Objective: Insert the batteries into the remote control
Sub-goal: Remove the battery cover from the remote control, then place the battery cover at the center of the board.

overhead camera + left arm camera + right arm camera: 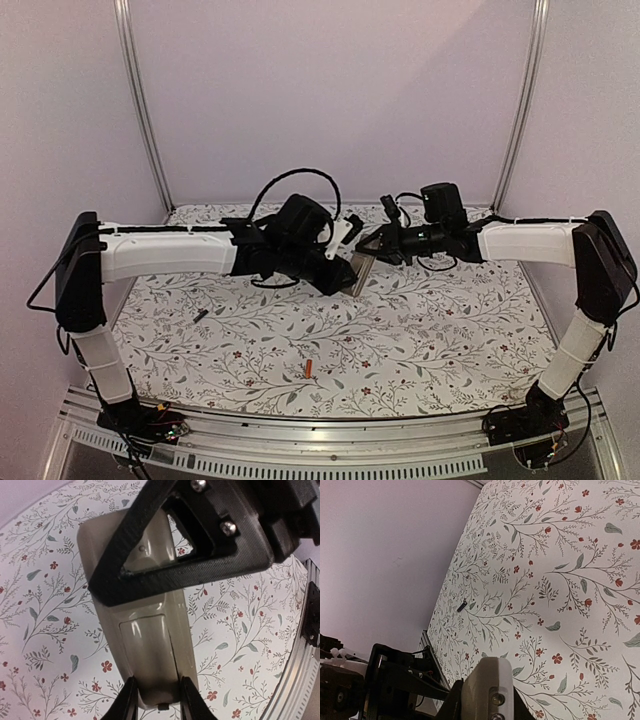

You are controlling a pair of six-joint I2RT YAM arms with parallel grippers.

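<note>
Next, my left gripper will pull the cover panel left in the top view and down, to release it beyond the orange-red battery, as the cover panel closes the back of the remote control.
The remote control [361, 271] hangs in the air above the middle of the table, held from both sides. My left gripper [345, 277] is shut on its lower end; the left wrist view shows the grey-beige back [150, 640] with its cover panel in place between my fingers [129, 702]. My right gripper [373, 246] is shut on the other end [487, 687]. Its black finger crosses the back in the left wrist view [175, 575]. The orange-red battery [310, 369] lies near the front of the table. The dark battery [200, 315] lies at the left and also shows in the right wrist view [462, 606].
The floral tablecloth [450, 330] covers the table. A metal rail [330, 430] runs along the front edge, with upright posts [140, 100] at the back corners. Black cables [290, 180] loop above both wrists.
</note>
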